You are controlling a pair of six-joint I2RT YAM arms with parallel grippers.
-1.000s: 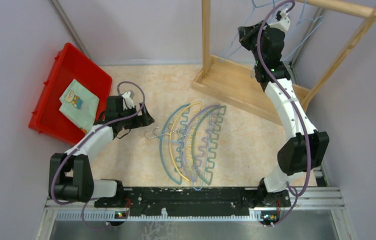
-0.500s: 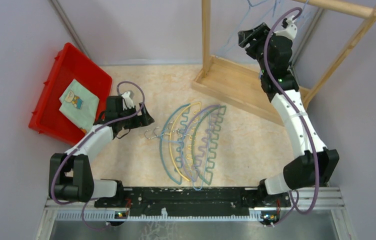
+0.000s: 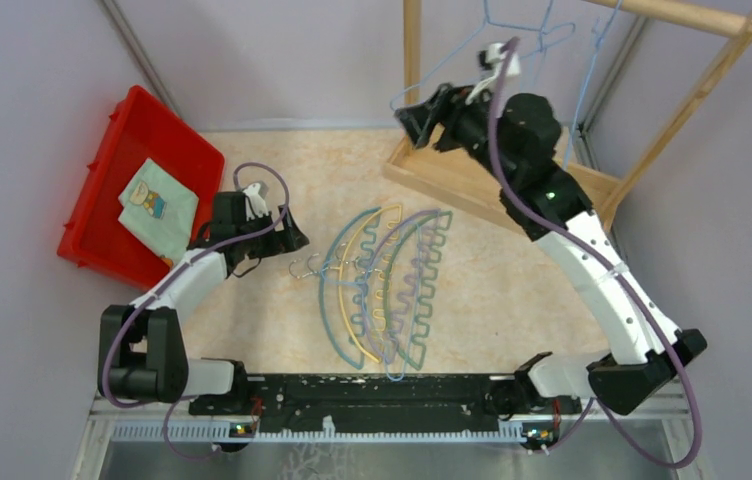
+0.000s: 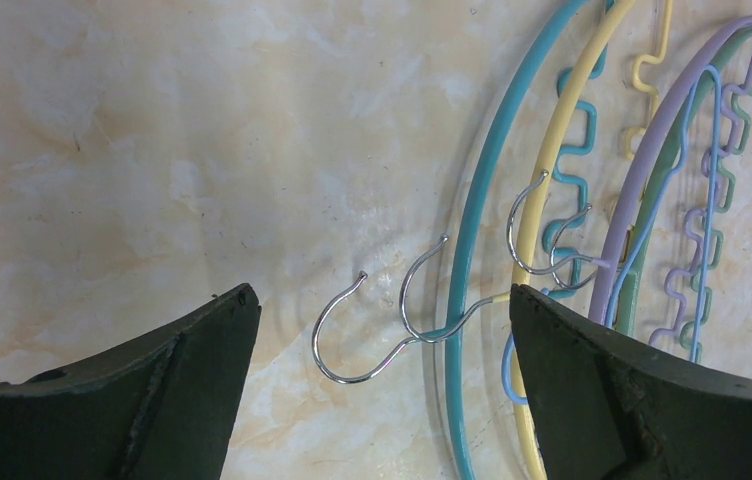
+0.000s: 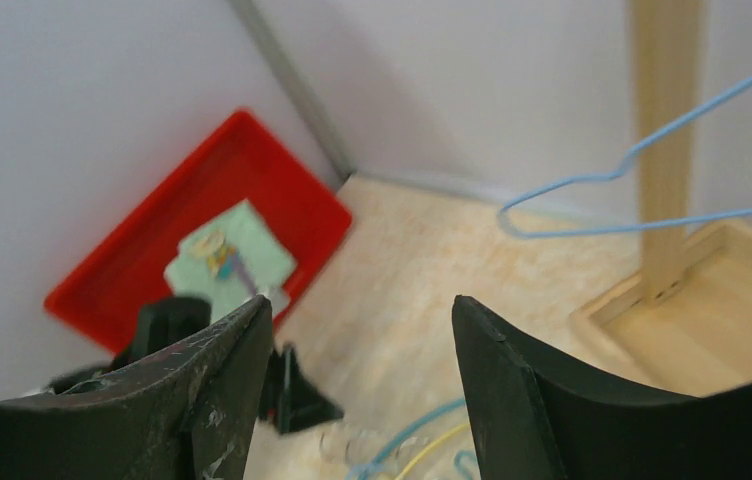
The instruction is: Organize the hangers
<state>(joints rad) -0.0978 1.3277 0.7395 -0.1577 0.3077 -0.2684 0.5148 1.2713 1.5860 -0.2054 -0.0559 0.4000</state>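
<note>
The light-blue wire hanger lies uppermost on the pile, so my right gripper swings down and back onto its near shoulder [image 3: 367,319] next.
Several arched plastic hangers [image 3: 382,290] in blue, yellow, purple and green lie piled at the table's middle, metal hooks [image 3: 307,268] pointing left. My left gripper [image 3: 292,238] hovers open just left of them; in its wrist view its jaws [image 4: 380,300] straddle the hooks [image 4: 372,335], with the blue hanger [image 4: 472,250] and the yellow one [image 4: 552,160] beside. Thin light-blue wire hangers [image 3: 449,56] hang from the rack rail. My right gripper [image 3: 414,115] is open and empty in the air, left of the rack, and a wire hanger [image 5: 652,226] dangles ahead of its fingers [image 5: 360,305].
A red bin [image 3: 102,190] holding a folded green cloth [image 3: 157,200] sits at the left against the wall. The wooden rack has a base tray [image 3: 462,165], an upright post [image 3: 412,70] and a top rail [image 3: 692,15] at the back right. Walls close in on three sides.
My right gripper has opened, let go of the wire hanger at the rail, and swung down and left, away from the rack. The left arm has not moved.
</note>
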